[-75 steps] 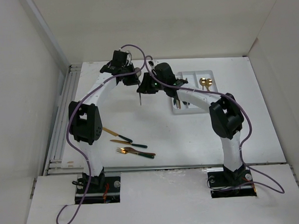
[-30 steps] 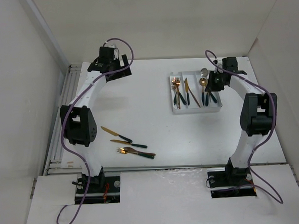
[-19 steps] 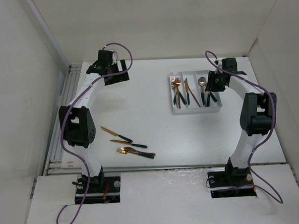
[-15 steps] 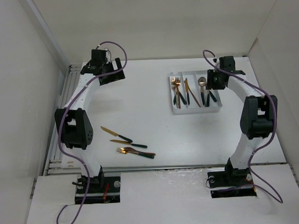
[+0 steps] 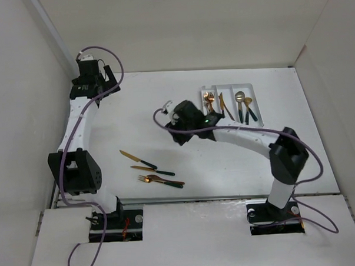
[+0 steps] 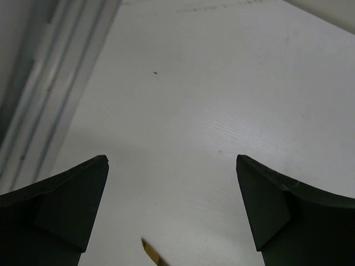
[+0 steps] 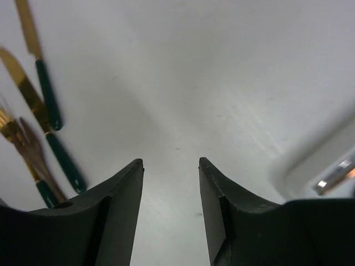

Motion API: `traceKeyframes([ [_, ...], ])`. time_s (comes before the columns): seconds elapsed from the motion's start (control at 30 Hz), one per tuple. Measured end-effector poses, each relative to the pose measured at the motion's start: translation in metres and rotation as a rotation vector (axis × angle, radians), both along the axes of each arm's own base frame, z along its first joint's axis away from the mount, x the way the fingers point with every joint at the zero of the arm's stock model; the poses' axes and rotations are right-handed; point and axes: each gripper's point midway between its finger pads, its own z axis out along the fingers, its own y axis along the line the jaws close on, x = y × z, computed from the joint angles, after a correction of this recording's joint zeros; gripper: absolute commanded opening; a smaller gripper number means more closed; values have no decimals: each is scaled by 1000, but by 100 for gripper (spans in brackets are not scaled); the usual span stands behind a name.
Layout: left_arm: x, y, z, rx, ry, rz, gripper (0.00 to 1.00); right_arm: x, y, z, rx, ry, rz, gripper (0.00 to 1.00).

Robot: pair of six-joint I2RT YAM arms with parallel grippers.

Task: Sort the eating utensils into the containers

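I should move my right gripper back and to the left in the top view and down onto the outermost knife's green handle (image 5: 148,164) (image 7: 49,94), because it lies clear of the forks.
The white tray (image 5: 253,87) stands at the back right with three containers: copper forks (image 5: 210,103) in the left one, gold knives (image 5: 224,106) in the middle one, spoons (image 5: 244,104) in the right one. Loose eating utensils lie at the front left: one gold knife (image 5: 137,159), a second knife (image 5: 152,169) and forks (image 5: 162,181). My right gripper (image 5: 179,134) hovers left of the tray, open and empty (image 7: 169,162). Its wrist view shows the knives (image 7: 40,72) and forks (image 7: 30,160) at the left. My left gripper (image 5: 102,89) is open wide (image 6: 172,160) at the far back left, above bare table.
A metal rail (image 5: 72,143) runs along the table's left edge, close to the left arm. White walls close off the back and both sides. The tray's corner (image 7: 310,160) shows at the right of the right wrist view.
The right gripper opened by the tray's spoon container, then swung left to mid-table. The left gripper drew back into the far left corner and opened wide.
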Motion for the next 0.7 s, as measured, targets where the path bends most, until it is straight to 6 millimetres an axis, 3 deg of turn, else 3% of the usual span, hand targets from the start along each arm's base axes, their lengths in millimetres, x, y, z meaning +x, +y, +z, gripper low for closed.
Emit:
traceKeyframes([
  [0.13,-19,43,39,140,-78,181,100,-35,62,-45,-67,66,129,50],
  [0.2,-35,69,56,175,-115,272,100,-45,97,-61,-76,72,182,50],
  [0.33,-75,116,72,204,-145,421,100,-65,145,-80,-69,78,246,48],
  [0.43,-89,129,78,213,-160,467,100,-69,162,-86,-49,86,252,44],
  [0.7,-90,119,68,194,-144,429,100,-55,174,-98,-36,80,205,40],
])
